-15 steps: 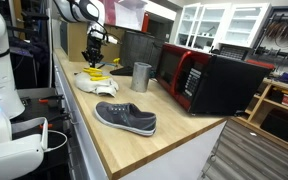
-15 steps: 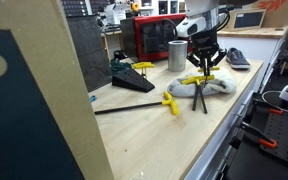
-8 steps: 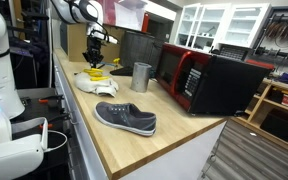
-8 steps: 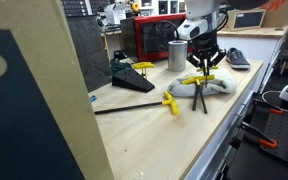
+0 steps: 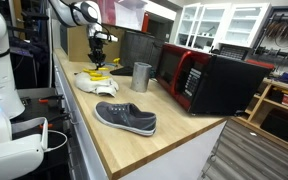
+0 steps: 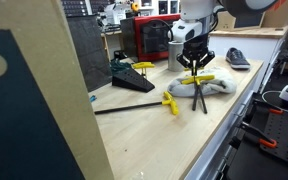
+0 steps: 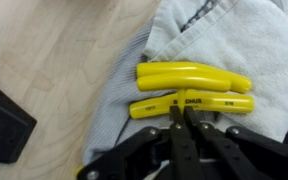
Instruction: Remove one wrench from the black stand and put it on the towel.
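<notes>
The pale grey towel [image 6: 222,86] is directly below, so my gripper should lower slightly and release the wrench's black stem.
My gripper [image 6: 195,62] hangs over the pale grey towel [image 6: 222,86], also seen in an exterior view [image 5: 87,84]. In the wrist view the gripper [image 7: 181,112] is shut on the black shaft of a yellow T-handle wrench [image 7: 209,104], whose handle lies at the towel [image 7: 244,40]. A second yellow wrench [image 7: 189,76] lies on the towel just beyond it. The black stand [image 6: 132,80] sits to the side with a yellow wrench [image 6: 142,67] still in it. Its corner shows in the wrist view [image 7: 4,125].
Another yellow T-handle wrench [image 6: 170,103] lies on the wooden counter near the front edge. A metal cup [image 5: 141,76], a grey shoe [image 5: 126,117] and a red-and-black microwave [image 5: 209,80] stand further along. A cardboard box [image 6: 34,100] blocks one side.
My gripper and wrist have shifted slightly sideways over the towel. The yellow wrench handles stay at about the same place on the towel.
</notes>
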{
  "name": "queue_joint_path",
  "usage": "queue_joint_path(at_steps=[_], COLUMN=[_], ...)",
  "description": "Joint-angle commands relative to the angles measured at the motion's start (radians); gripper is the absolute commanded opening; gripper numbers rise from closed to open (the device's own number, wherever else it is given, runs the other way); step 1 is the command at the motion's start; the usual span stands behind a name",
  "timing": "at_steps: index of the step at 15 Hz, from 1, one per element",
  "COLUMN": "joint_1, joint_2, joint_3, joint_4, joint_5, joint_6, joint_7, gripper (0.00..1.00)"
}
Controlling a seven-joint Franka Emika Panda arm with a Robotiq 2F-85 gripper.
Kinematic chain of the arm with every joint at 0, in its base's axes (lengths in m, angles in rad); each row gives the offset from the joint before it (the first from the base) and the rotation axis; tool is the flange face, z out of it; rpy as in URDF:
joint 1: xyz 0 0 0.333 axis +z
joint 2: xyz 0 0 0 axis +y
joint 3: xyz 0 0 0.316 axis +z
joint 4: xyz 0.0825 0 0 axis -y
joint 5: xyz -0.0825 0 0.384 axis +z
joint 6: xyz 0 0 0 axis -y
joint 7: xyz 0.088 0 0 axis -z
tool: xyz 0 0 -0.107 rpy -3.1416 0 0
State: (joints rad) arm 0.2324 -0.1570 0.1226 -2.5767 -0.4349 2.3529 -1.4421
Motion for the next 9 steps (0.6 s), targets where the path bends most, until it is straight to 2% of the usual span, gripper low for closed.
queue_joint_path(at_steps=[1,4,5,6,7,9], joint_1=[-0.010,-0.007,-0.007,-0.007,-0.007,-0.008], joint_2=[0.035,0.055,0.060,0.063,0.065,0.067], joint_3=[-0.006,-0.004,-0.001,-0.001,0.000,0.001], joint_4=[0.020,0.022,0.027,0.029,0.034,0.044], joint_5=[-0.008,0.014,0.023,0.033,0.043,0.065], joint_6=[0.086,0.114,0.102,0.099,0.092,0.080], joint_7=[-0.155,-0.193,-0.188,-0.193,-0.193,-0.189], gripper=[0.02,0.02,0.32,0.33,0.38,0.53])
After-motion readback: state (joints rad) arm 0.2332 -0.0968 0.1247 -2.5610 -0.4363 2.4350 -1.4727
